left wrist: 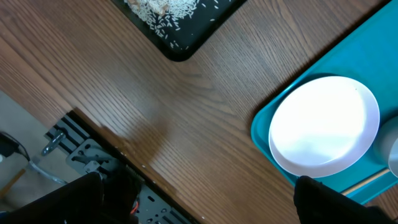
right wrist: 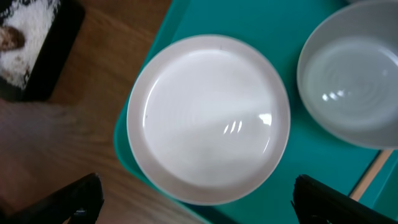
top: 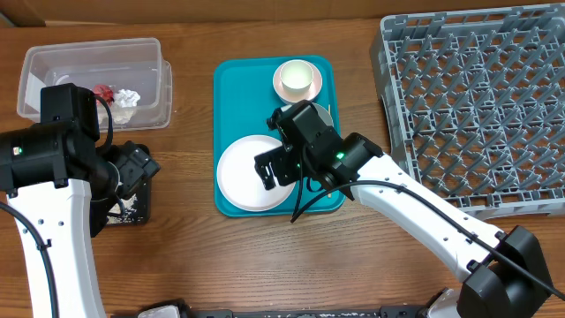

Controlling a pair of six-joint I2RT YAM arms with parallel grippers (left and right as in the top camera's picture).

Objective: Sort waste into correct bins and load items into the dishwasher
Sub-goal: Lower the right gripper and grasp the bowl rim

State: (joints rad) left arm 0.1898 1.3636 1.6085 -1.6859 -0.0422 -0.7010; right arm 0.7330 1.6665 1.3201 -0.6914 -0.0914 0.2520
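My right gripper will next move down and outward from over the plate onto the grey-blue bowl's plate-side rim (right wrist: 302, 82), because the bowl is lower and farther outward than my gripper.
The pale round plate (top: 243, 175) lies on the teal tray, also in the right wrist view (right wrist: 208, 118) and left wrist view (left wrist: 323, 127). My right gripper (top: 276, 170) hovers open over its near edge (right wrist: 199, 199), empty. The grey-blue bowl (right wrist: 351, 81) is beside the plate, mostly hidden under the arm overhead. A thin wooden stick (right wrist: 373, 174) lies by it. The pink bowl (top: 297, 79) holds what seems a white cup. The clear tub (top: 53, 66) holds the red wrapper (top: 103, 92) and white napkin (top: 129, 97). The black tray (left wrist: 177, 46) holds rice and a brown lump (right wrist: 11, 38). My left gripper (left wrist: 199, 199) is open and empty above bare table.
The teal serving tray (top: 228, 97) is at the middle of the table. The big grey dish rack (top: 477, 106) fills the right side. My left arm covers part of the black tray in the overhead view. The table's front edge and a metal frame (left wrist: 87, 155) show below the left gripper.
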